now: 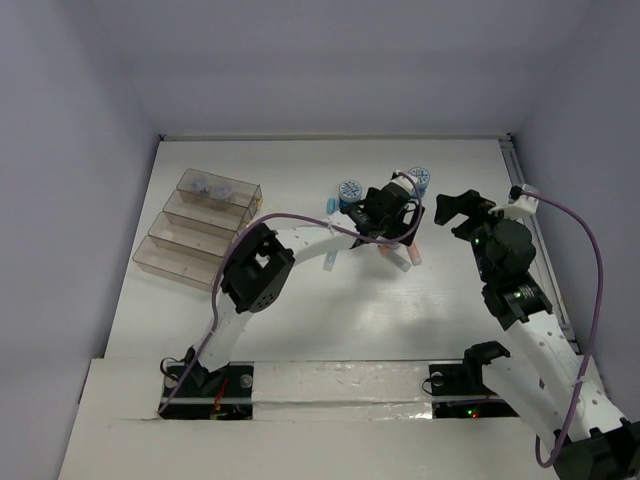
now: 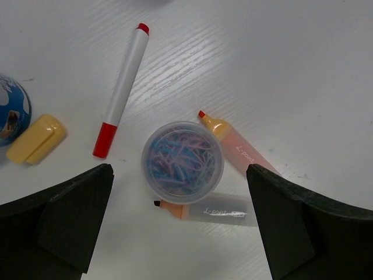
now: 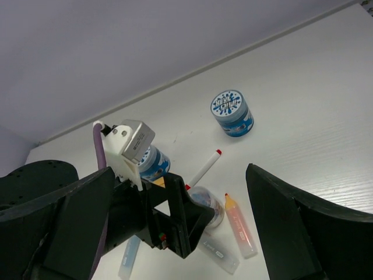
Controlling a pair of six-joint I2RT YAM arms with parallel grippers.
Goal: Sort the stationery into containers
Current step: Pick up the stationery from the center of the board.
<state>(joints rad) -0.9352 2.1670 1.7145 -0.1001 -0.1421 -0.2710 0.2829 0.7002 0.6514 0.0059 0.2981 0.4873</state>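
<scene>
The left gripper lowers around the round side of the clear tub next and closes, as the tub stands below my open fingers with a gap either side.
My left gripper hangs open over a clear tub of blue and lilac paper clips, one finger on each side and apart from it. Around the tub lie a red-capped pen, an orange marker, a pale marker partly under the tub, and a yellow piece. My right gripper is open with nothing in it, held above the table to the right of this cluster. A blue-topped tub stands beyond. The clear containers sit at the far left.
Two lilac tubs lie in the rearmost bin. A second blue-topped tub stands left of my left gripper. A blue marker lies near the left arm. Walls close the table on the left, back and right.
</scene>
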